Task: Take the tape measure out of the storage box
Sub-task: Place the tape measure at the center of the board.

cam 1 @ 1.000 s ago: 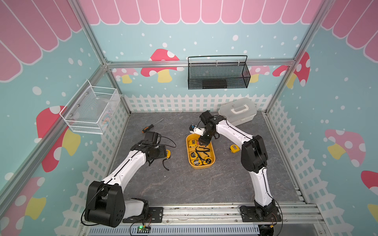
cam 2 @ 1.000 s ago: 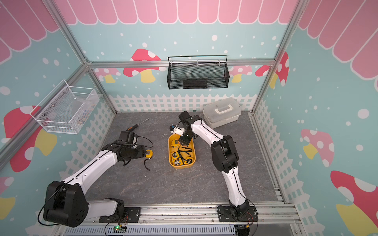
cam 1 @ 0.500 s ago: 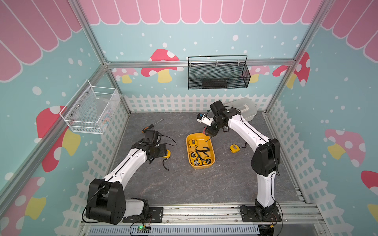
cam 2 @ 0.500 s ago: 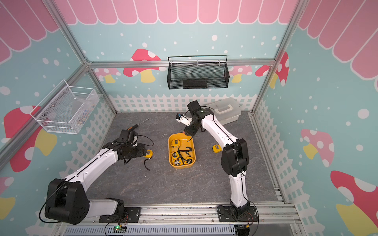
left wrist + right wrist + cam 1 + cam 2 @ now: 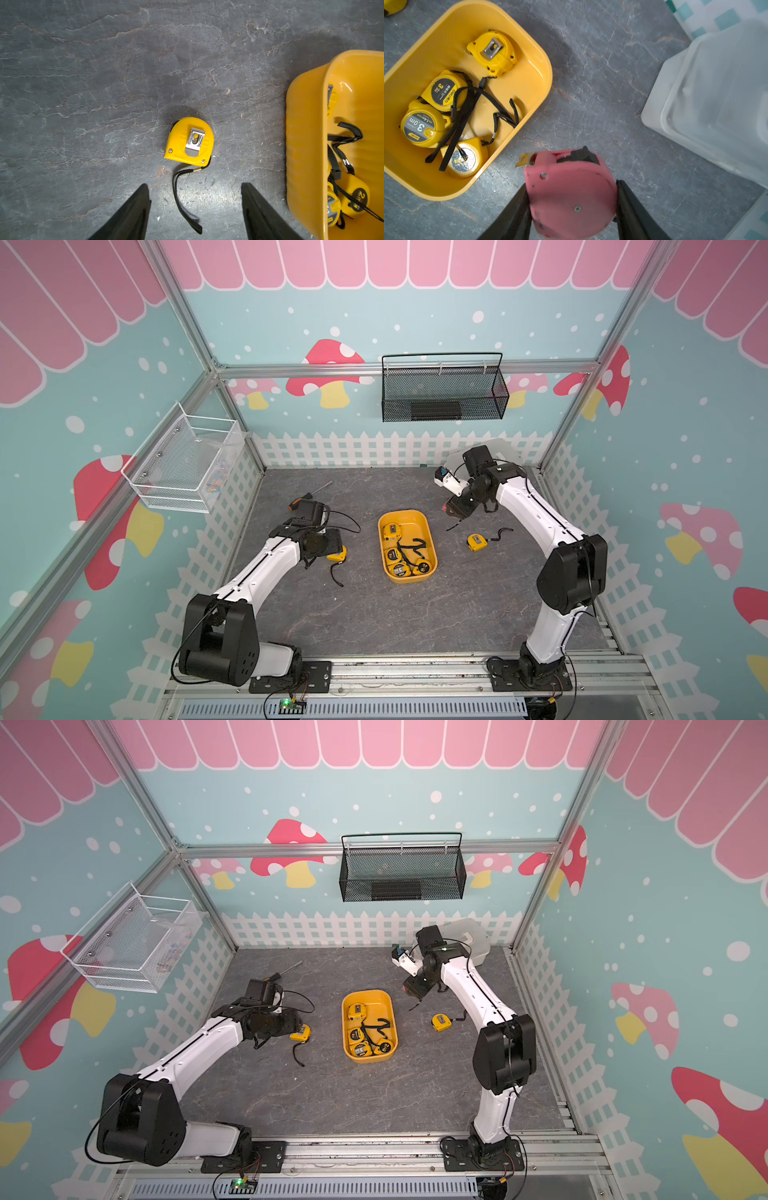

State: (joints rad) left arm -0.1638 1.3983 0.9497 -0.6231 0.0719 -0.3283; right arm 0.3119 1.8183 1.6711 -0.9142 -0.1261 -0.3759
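Note:
Next, the right gripper moves back past the yellow tape measure and down on its near side. It releases the pink tape measure (image 5: 571,197) there, since the floor is bare.
The yellow storage box (image 5: 380,539) (image 5: 343,1023) lies mid-floor with several yellow tape measures (image 5: 494,52) and tangled black straps inside. My right gripper (image 5: 572,185) (image 5: 455,508) is shut on a pink tape measure (image 5: 571,197), held in the air outside the box, beyond its far right corner. My left gripper (image 5: 194,185) (image 5: 334,547) hangs open over the floor left of the box. A yellow tape measure (image 5: 190,142) lies clip-up just ahead of its fingers, its strap trailing between them.
Another yellow tape measure (image 5: 477,542) lies on the floor right of the box. A white translucent case (image 5: 716,93) stands at the back right near my right wrist. An orange-handled screwdriver (image 5: 309,495) lies back left. A black mesh basket (image 5: 442,393) and a white wire basket (image 5: 183,464) hang on the walls.
My right arm has carried the pink tape measure from above the box's far end up and out toward the back right. The left arm has moved only slightly.

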